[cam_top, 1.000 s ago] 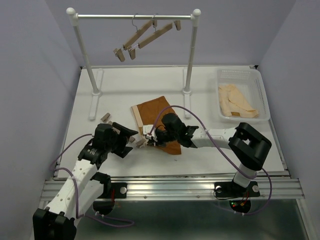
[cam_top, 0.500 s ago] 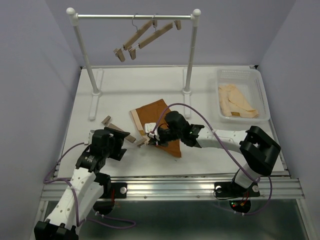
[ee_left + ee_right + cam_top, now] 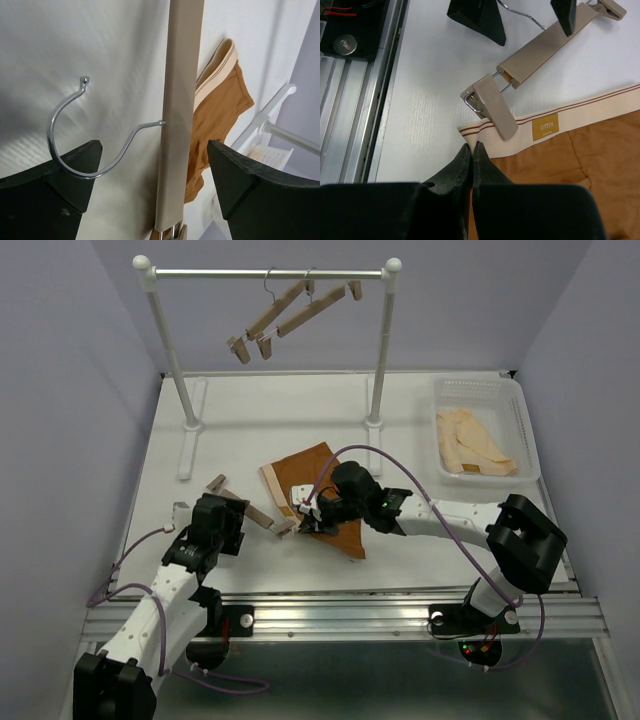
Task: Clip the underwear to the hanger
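Observation:
The hanger's clip already overlaps the waistband, so my right gripper needs to lift a little and move gently outward next, then let go of the waistband corner (image 3: pixel 469 131) between its fingers.
The rust-brown underwear (image 3: pixel 318 492) lies flat mid-table, its tan waistband (image 3: pixel 560 120) facing the left arm. The wooden hanger (image 3: pixel 247 508) lies on the table beside it. One end clip (image 3: pixel 489 111) rests over the waistband's corner. My right gripper (image 3: pixel 306 516) is shut on that waistband corner, its tips (image 3: pixel 472 148) just below the clip. My left gripper (image 3: pixel 228 514) is open, and its fingers (image 3: pixel 250 185) straddle the hanger bar (image 3: pixel 180 115) without touching it. The wire hook (image 3: pixel 75 135) lies by the left finger.
A white garment rack (image 3: pixel 268 273) at the back carries two more wooden hangers (image 3: pixel 290 310); its feet (image 3: pixel 190 425) stand on the table. A white basket (image 3: pixel 520 425) at the right holds cream garments (image 3: pixel 470 445). The metal rail (image 3: pixel 355 100) runs along the table's near edge.
My left gripper has drawn back to the left along the hanger. The underwear has shifted slightly. My right gripper has stayed shut on the waistband corner.

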Controlling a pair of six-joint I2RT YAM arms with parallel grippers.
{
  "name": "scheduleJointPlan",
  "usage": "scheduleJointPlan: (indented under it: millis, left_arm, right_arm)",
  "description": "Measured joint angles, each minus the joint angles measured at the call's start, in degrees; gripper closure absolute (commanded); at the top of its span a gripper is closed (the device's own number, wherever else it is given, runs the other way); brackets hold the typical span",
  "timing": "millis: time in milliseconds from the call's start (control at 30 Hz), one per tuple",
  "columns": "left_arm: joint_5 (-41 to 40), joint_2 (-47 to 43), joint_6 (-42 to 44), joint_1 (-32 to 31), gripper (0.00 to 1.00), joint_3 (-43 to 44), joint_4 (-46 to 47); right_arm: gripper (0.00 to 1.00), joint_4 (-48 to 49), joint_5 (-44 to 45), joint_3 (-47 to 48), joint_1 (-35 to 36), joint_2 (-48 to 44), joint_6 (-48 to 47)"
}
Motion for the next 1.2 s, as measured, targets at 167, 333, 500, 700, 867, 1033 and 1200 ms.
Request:
scheduleJointPlan:
  millis: [167, 333, 500, 700, 867, 1033, 1200]
  left_arm:
    - [-2.7, 5.7, 0.9, 0.6, 0.02, 0.0, 7.3]
    - [-2.1, 12.7, 2.6, 2.5, 0.01, 0.0, 11.4]
    - [-1.5, 13.9, 5.1, 3.2, 0.01, 1.4, 9.9]
    - [-1.5, 9.5, 9.3, 3.8, 0.01, 5.9, -0.3]
    - [0.8, 4.2, 12.6, 4.5, 0.01, 8.3, -8.5]
    - [3.6, 0.7, 15.9, 4.5, 0.01, 11.1, -16.9]
    - [2.6, -1.2, 16.4, 4.5, 0.01, 15.1, -20.7]
  right_arm:
    - [0.99, -1.4, -0.5, 0.5, 0.0, 0.0, 0.2]
    - [0.99, -2.5, -0.4, 0.9, 0.0, -0.2, 0.3]
    - [0.99, -3.4, 0.9, 1.1, 0.0, -0.6, 0.6]
    - [0.99, -4.9, 4.3, 1.1, 0.0, -1.4, 0.8]
    - [0.99, -5.9, 5.7, 1.2, -0.5, -2.4, 0.8]
    - [0.99, -8.0, 6.4, 1.8, -1.2, -2.4, 0.6]
    - [0.99, -9.2, 6.9, 2.0, -2.2, -2.5, 0.6]
